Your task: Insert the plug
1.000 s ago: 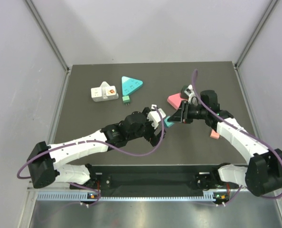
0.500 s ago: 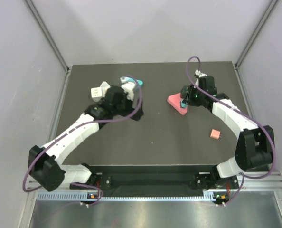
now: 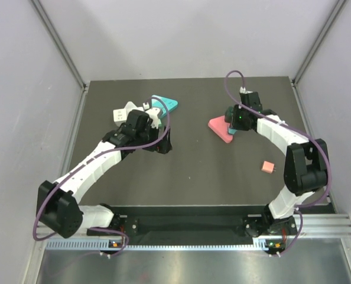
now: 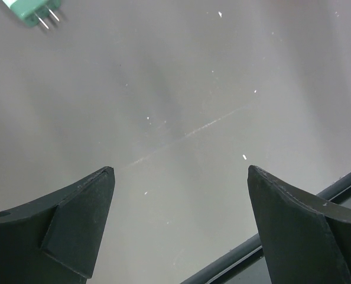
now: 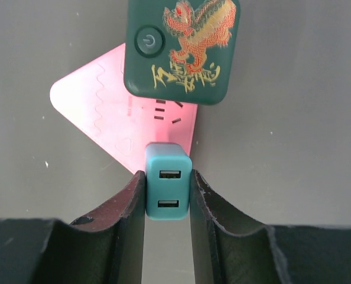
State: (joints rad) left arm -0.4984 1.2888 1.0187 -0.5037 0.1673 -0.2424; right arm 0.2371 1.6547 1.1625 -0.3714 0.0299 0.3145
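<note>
My right gripper is already over the pink power strip's near corner (image 5: 165, 140), so next it should push down there and open its fingers to release the teal charger (image 5: 168, 189).
The plug is a teal two-port USB charger (image 5: 168, 189), and my right gripper (image 5: 168, 177) is shut on its sides. It hangs at the near corner of a pink triangular power strip (image 5: 104, 112), whose socket slots show just beyond it. A dark green adapter (image 5: 181, 47) with a red-and-gold beast print sits on the strip's far part. From above, the right gripper (image 3: 233, 122) is over the pink strip (image 3: 217, 126). My left gripper (image 4: 179, 171) is open above bare table, with nothing between its fingers. A small green plug (image 4: 36, 13) lies ahead of it to the left.
A teal triangular power strip (image 3: 165, 104) and a white socket block (image 3: 121, 113) lie at the back left, close to the left gripper (image 3: 162, 142). A salmon plug (image 3: 269, 167) lies on the right. The table's dark front rail (image 4: 270, 248) runs well in front of the left fingers.
The right arm has carried the teal plug from mid-table back to the pink strip. The left arm has swung from the centre to the back left, near the teal strip.
</note>
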